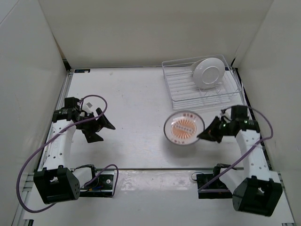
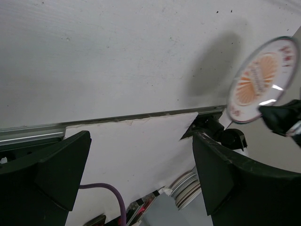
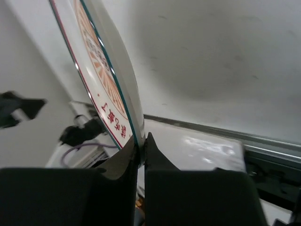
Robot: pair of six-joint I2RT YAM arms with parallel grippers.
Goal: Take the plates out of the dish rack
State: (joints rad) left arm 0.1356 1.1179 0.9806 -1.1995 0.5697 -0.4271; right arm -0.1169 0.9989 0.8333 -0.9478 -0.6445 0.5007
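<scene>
The orange sunburst plate [image 1: 184, 128] needs to come down with the robot's right gripper, which is now above empty table, between the dish rack [image 1: 181, 89] and the metal strip.
The dish rack [image 1: 181, 89] is a thin white wire basket at the far right. A white plate [image 1: 208, 72] stands on edge in its right half. My right gripper [image 1: 203, 136] is shut on the rim of the orange sunburst plate [image 1: 184, 128] and holds it face up above the table, in front of the rack. In the right wrist view the plate [image 3: 101, 75] rises from between my closed fingers [image 3: 160, 165]. The left wrist view shows this plate [image 2: 261, 80] at the right. My left gripper [image 1: 102, 131] is open and empty at the left side.
White walls close in the table on the left, back and right. A metal strip [image 1: 155, 168] runs along the near edge. Purple cables [image 1: 33, 160] loop from both arms. A stack of plates [image 2: 188, 186] shows below the table edge in the left wrist view.
</scene>
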